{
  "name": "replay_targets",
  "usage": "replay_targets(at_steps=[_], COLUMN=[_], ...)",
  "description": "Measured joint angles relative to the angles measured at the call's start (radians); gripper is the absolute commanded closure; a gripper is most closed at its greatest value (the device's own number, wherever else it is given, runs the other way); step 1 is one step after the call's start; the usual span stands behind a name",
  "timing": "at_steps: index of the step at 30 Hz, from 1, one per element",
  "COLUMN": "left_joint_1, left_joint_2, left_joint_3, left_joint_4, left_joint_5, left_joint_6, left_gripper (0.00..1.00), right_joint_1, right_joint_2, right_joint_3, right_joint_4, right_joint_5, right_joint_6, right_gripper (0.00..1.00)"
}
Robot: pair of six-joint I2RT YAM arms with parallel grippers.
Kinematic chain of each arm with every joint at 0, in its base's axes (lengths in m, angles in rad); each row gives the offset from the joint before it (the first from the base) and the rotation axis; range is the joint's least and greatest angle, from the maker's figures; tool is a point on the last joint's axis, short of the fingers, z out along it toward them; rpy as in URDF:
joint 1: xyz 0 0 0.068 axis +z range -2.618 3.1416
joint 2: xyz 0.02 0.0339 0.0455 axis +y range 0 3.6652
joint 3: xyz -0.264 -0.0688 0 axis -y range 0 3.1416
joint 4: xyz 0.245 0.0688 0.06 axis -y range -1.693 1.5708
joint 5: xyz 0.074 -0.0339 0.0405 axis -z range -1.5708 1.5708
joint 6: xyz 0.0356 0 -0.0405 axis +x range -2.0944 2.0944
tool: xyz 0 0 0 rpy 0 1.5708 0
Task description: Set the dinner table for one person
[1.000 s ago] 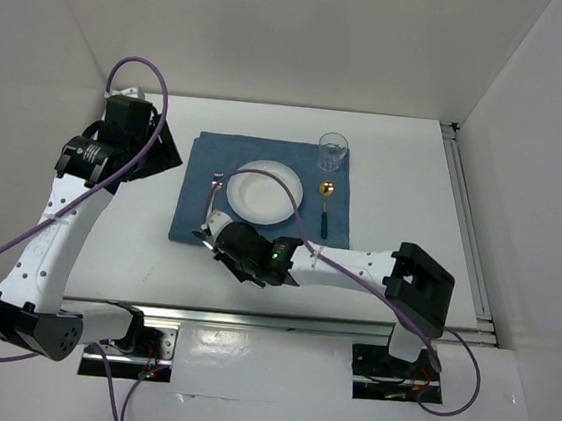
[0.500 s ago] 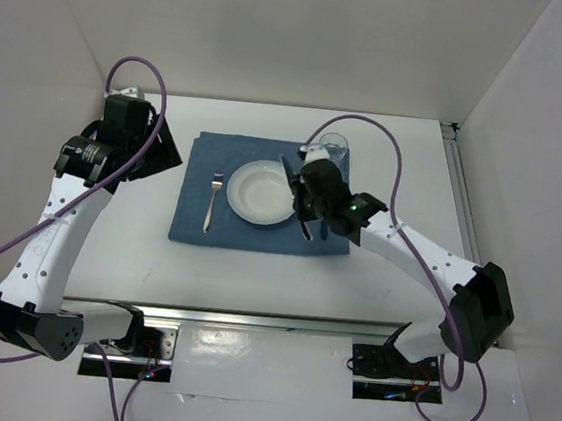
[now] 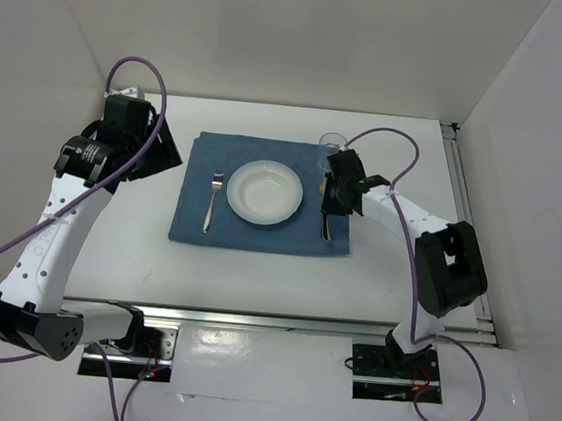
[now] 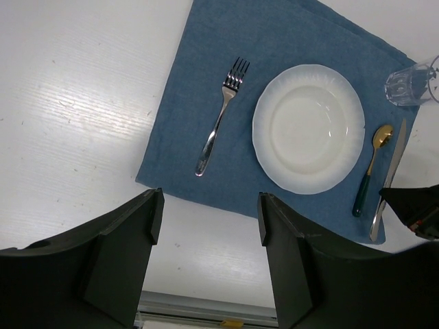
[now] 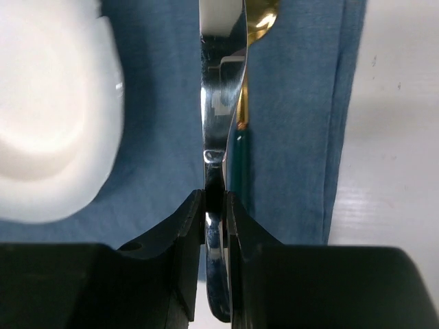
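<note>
The knife should go down onto the bare mat between plate and spoon [image 3: 311, 208] [image 5: 166, 130], so I should move my right gripper toward the plate and lower it there.
On the white dinner table [image 3: 385, 272] lies a blue placemat [image 3: 259, 230]. On it are a white plate [image 3: 263, 191], a fork [image 3: 211, 201] left of the plate and a clear glass [image 3: 333, 144] at its far right corner. My right gripper [image 3: 341, 192] is shut on a silver knife [image 5: 221, 82] and holds it low over the mat, right of the plate. It is close beside a gold spoon with a green handle [image 5: 239, 164]. My left gripper [image 3: 162, 148] is open and empty, raised beyond the mat's left edge.
A silver rail [image 3: 250, 318] runs along the table's near edge. White walls close in the back and both sides. The left wrist view shows plate [image 4: 309, 127], fork [image 4: 221, 116], spoon [image 4: 374, 168], knife [image 4: 392, 171] and glass [image 4: 410, 82].
My right arm has swung from the mat's near left corner across to the right of the plate, carrying the knife, and now holds it beside the spoon. The left arm has not moved.
</note>
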Motion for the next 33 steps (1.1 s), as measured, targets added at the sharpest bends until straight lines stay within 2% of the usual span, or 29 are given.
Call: replay_targets(at_steps=[10,14,16,18,20,25,28,29,33], left_joint_1=[0.000,0.000,0.000,0.000,0.000,0.000,0.000,0.000,0.000], left_joint_2=[-0.002,-0.010,-0.013,-0.013,-0.013,-0.013,-0.013,-0.013,-0.013], left_joint_3=[0.000,0.000,0.000,0.000,0.000,0.000,0.000,0.000,0.000], left_joint_4=[-0.007,-0.011,-0.012,-0.013,-0.013,-0.014,-0.015,-0.015,-0.014], left_joint_5=[-0.002,-0.002,-0.002,-0.002,-0.002,-0.005,-0.005,-0.005,0.002], left_joint_6=[0.000,0.000,0.000,0.000,0.000,0.001,0.001,0.001,0.002], left_gripper=[0.26,0.26,0.26,0.26,0.26,0.26,0.26,0.26,0.26], right_joint_1=[-0.046,-0.046,-0.046,-0.046,-0.046,-0.037,-0.024,-0.021,-0.018], right_joint_2=[0.115,0.132,0.143,0.155,0.163,0.166,0.151,0.139,0.042], right_joint_3=[0.008,0.009,0.009,0.009,0.010,0.031,0.058,0.063,0.104], right_joint_4=[0.087,0.097,0.109,0.122,0.129,0.129,0.121,0.114,0.056], right_joint_5=[-0.092,-0.113,-0.124,-0.136,-0.146,-0.156,-0.142,-0.136,-0.084], right_joint_6=[0.040,0.053,0.059,0.070,0.081,0.099,0.104,0.105,0.100], right_gripper=[0.96,0.91,0.84,0.69,0.60,0.54,0.44,0.39,0.00])
